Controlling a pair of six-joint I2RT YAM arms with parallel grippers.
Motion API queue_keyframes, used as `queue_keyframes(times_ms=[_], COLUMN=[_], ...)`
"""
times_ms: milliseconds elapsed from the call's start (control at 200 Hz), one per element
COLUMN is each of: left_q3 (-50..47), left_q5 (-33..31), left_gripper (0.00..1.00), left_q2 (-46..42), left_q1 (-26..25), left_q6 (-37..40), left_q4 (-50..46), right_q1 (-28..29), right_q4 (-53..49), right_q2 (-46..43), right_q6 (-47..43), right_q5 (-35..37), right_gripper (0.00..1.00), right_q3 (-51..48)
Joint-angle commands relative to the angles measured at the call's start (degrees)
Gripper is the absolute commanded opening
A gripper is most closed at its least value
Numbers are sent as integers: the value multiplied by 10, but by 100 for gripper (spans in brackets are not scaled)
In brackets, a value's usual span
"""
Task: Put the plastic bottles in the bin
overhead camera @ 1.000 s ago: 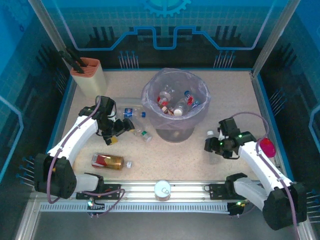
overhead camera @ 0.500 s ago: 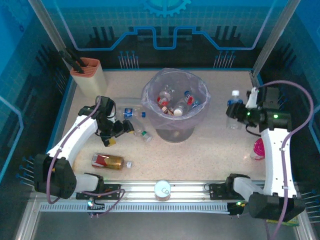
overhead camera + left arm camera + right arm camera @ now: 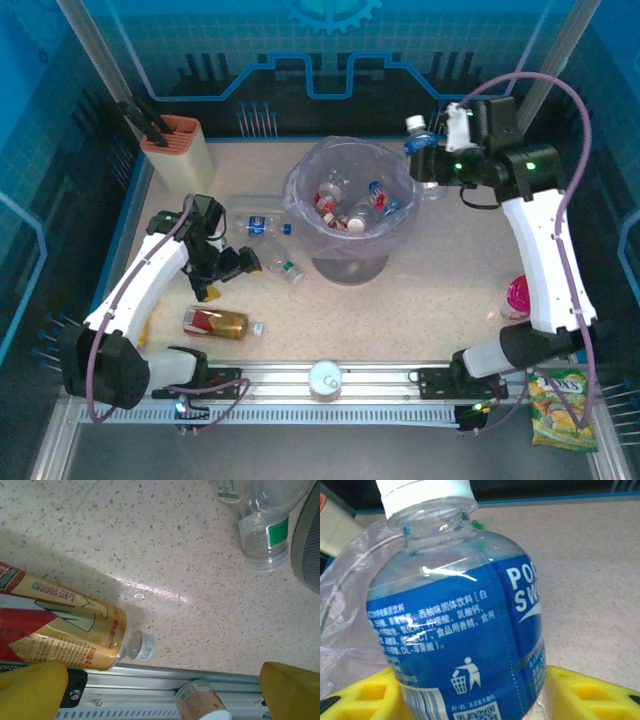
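The blue-labelled plastic bottle [image 3: 418, 140] still hangs outside the bin. It goes across the bin's rim and over the bin's opening [image 3: 352, 188] next, where my right gripper releases it.
My right gripper [image 3: 425, 160] is shut on a blue-labelled plastic bottle [image 3: 465, 630] with a white cap, held in the air just beyond the far right rim of the bin [image 3: 300, 175]. Its yellow fingers [image 3: 590, 695] press both sides of the bottle [image 3: 418, 140]. The bin holds several bottles [image 3: 345, 208]. My left gripper [image 3: 225, 275] hangs open and empty left of the bin, yellow fingertips [image 3: 32, 690] wide apart. On the table lie an amber-red bottle [image 3: 60, 625], a green-labelled bottle [image 3: 265, 535] and a blue-labelled bottle [image 3: 262, 225].
A round can [image 3: 325, 378] stands on the near rail. A beige knife block [image 3: 178, 150] sits at the far left corner. A pink object [image 3: 517, 295] lies at the right edge, and a yellow-green candy bag [image 3: 560, 405] lies outside the near right corner.
My right arm has lifted the blue-labelled bottle from the right side of the table and swung it up to the bin's far right rim. My left gripper opened wider and drifted slightly left.
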Motion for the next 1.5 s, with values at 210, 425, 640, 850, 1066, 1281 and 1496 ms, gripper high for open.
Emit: queue_keyframes(times_ms=[210,425,640,850,1066,1281,1496], left_q3=[-50,-80,-115,-149,-167,-201,-222], left_q5=[-4,3,7,18,22,45,48], left_gripper=[99,99,99,98,99,99,99], left_q2=[-45,-61,-102,-129,-136,-131,-118], left_q1=[-4,-5,-9,-10,-12,-14,-16], left_q6=[-46,-75,-146,-226,-262,-285,-291], left_q4=[-49,-59,-77,-53,-38,-3,20], right_q1=[116,138,142,139,138,138,132], right_q4=[-32,-20,3,8,-15,-30,-8], right_q2=[118,162,176,194,192,187,157], right_q6=[-3,-4,-3,-13,-31,-41,-43], right_q5=[55,56,49,23,45,42,39], right_gripper=[40,42,52,72,85,89,88], right_q3=[95,71,25,14,58,123,148])
